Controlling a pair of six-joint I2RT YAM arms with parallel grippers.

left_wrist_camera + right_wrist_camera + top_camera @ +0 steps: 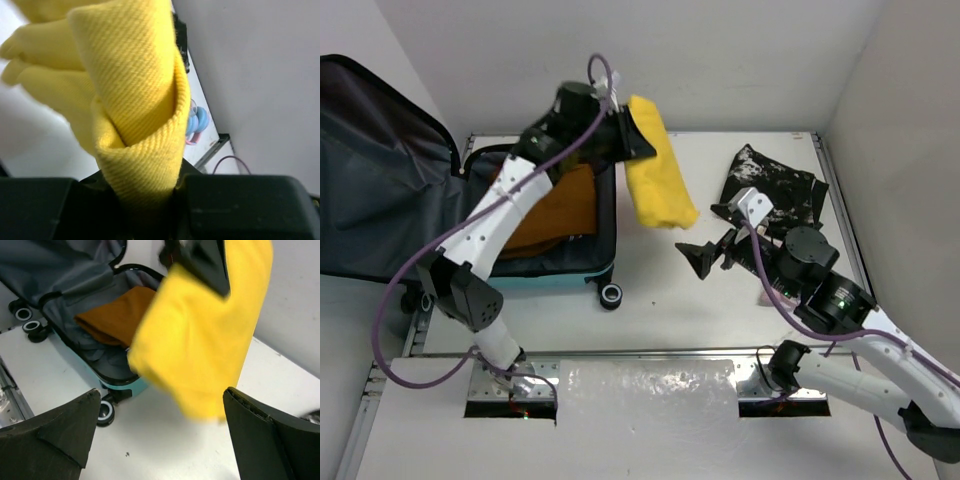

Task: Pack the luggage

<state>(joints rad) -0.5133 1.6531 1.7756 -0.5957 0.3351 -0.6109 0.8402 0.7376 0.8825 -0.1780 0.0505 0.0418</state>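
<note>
I will next move my left gripper toward the standing lid, then lower the yellow cloth over the orange folded cloth (559, 212).
The luggage (558, 276) lies open at the left, its dark grey lid (380, 180) standing back. An orange folded cloth (560, 205) lies inside it, also seen in the right wrist view (112, 315). My left gripper (632, 135) is shut on a yellow folded cloth (658, 170) and holds it in the air just right of the suitcase's edge. The yellow cloth fills the left wrist view (135, 100) and hangs in the right wrist view (200, 335). My right gripper (705, 255) is open and empty over the table, right of the yellow cloth.
A black and white patterned cloth (775, 190) lies on the table at the back right. The suitcase's black wheel (611, 295) sticks out toward the front. White walls close in the table at the back and right.
</note>
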